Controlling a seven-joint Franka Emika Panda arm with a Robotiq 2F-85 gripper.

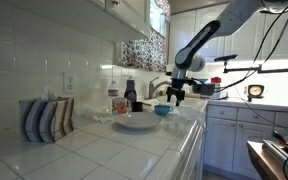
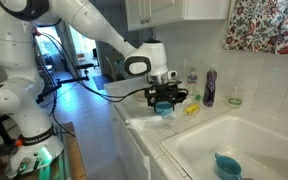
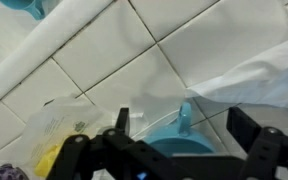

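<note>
The short handle (image 3: 184, 126) of the cup is between my open fingers. I will move my gripper down next from above the teal cup (image 3: 179, 142) onto the cup's rim at that handle.
A small teal cup (image 3: 179, 142) with a short handle sits on the white tiled counter (image 3: 104, 80), right below my gripper (image 3: 181, 128). The two black fingers stand wide apart, one on each side of the cup, with nothing gripped between them. In both exterior views the gripper (image 1: 174, 95) (image 2: 165, 98) hangs just over the teal cup (image 1: 162, 110) (image 2: 164, 111) near the sink's edge. A yellow thing (image 2: 191, 110) lies on the counter beside the cup, seen in the wrist view as a yellow patch (image 3: 50, 160) at lower left.
A white plate (image 1: 135, 121) lies on the counter near the cup. Bottles (image 1: 130, 94) stand by the wall, a dark bottle (image 2: 210, 88) by the sink. A white sink (image 2: 234, 145) holds another teal dish (image 2: 227, 166). A striped holder (image 1: 46, 118) stands at the counter's near end.
</note>
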